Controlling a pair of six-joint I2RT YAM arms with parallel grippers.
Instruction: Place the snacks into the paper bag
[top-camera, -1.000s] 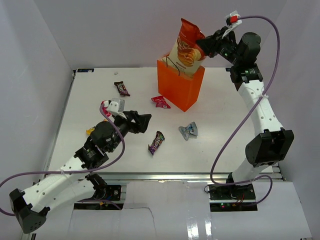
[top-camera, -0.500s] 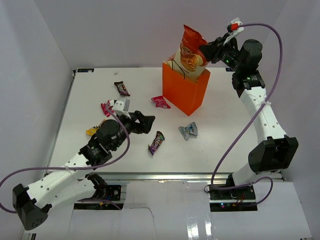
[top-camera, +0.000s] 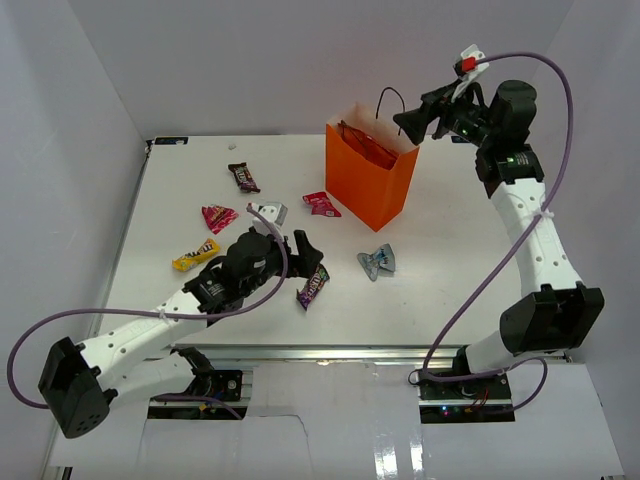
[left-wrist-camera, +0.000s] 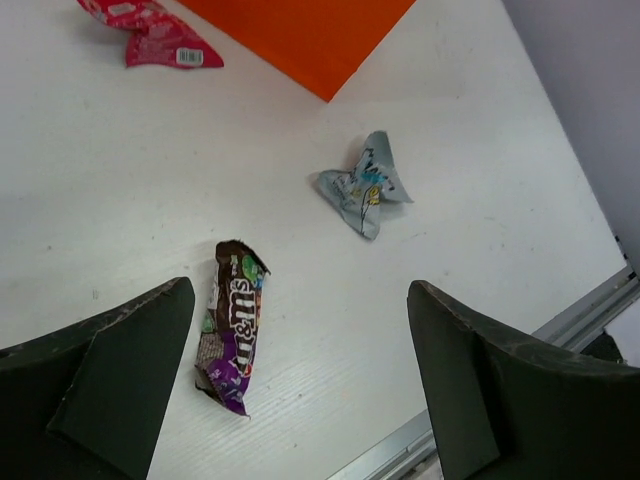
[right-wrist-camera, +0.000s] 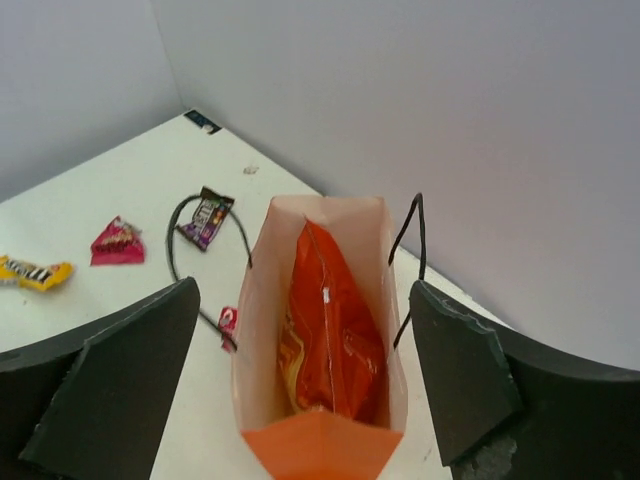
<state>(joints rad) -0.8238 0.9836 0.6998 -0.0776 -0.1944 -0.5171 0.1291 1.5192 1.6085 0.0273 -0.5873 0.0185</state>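
Note:
The robot's right gripper needs to go back down next toward the brown-purple packet's brown end (top-camera: 319, 275), beside the left gripper, because that end lies below the right gripper and to its left in the top view.
The orange paper bag (top-camera: 368, 185) stands upright at the back of the table. The large orange chip bag (right-wrist-camera: 335, 335) lies inside the paper bag (right-wrist-camera: 320, 445). My right gripper (top-camera: 408, 122) hovers open above the bag's mouth, holding nothing; in its wrist view the right gripper (right-wrist-camera: 305, 290) looks at a slant into the bag. My left gripper (top-camera: 305, 258) is open low over the table, just above a brown-purple packet (top-camera: 313, 285). In the left wrist view that packet (left-wrist-camera: 232, 325) lies close to the left finger of the left gripper (left-wrist-camera: 298, 300). A silver-blue wrapper (top-camera: 377, 261) (left-wrist-camera: 363, 185) lies to its right.
A pink-red wrapper (top-camera: 321, 204) (left-wrist-camera: 155, 35) lies left of the bag. Another pink packet (top-camera: 217, 216), a yellow one (top-camera: 195, 255) and a dark brown candy bar (top-camera: 243, 177) lie further left. The metal rail (top-camera: 380, 350) marks the table's near edge. White walls enclose the table.
My right gripper opened and the chip bag dropped from above the bag's rim down inside it. The left arm moved right and forward to the brown-purple packet, its jaws spreading wider.

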